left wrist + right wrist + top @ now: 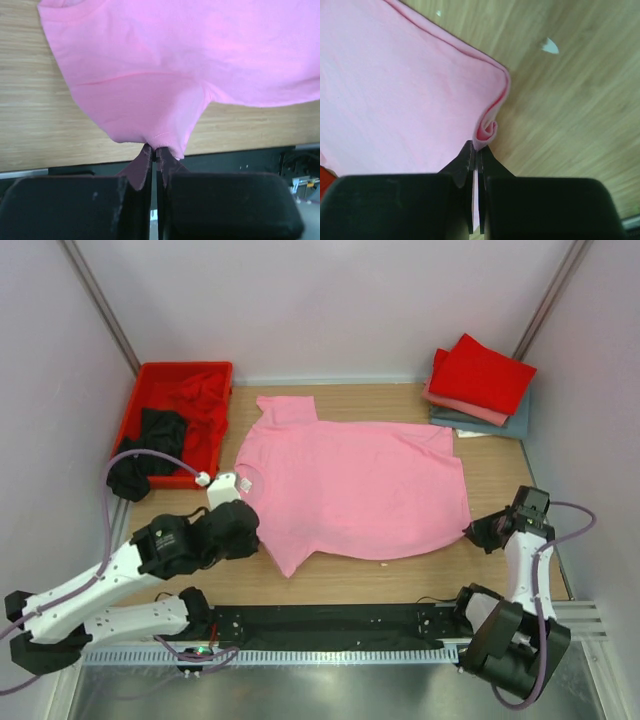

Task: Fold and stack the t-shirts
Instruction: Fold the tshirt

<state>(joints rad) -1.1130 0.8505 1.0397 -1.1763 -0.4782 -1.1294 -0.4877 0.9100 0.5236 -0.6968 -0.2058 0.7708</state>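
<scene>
The hem's middle part [459,487] [417,26] lies outward of the robot's right gripper, so the gripper needs to carry the t-shirt's near hem corner outward next and let go of it over that part.
A light pink t-shirt [355,485] lies spread flat on the wooden table, collar to the left. My left gripper [255,530] is shut on its near sleeve [155,125] at the shirt's left front. My right gripper [478,532] is shut on the near hem corner [487,131] at the shirt's right front. A stack of folded shirts sits at the back right: bright red [482,372] on top, salmon [462,406] under it, grey-blue [492,423] at the bottom. A red shirt [200,405] and a black shirt [150,445] lie crumpled in the tray.
A red plastic tray [150,375] stands at the back left; the black shirt hangs over its near edge. White walls close in the table on three sides. A black rail [330,620] runs along the near edge between the arm bases.
</scene>
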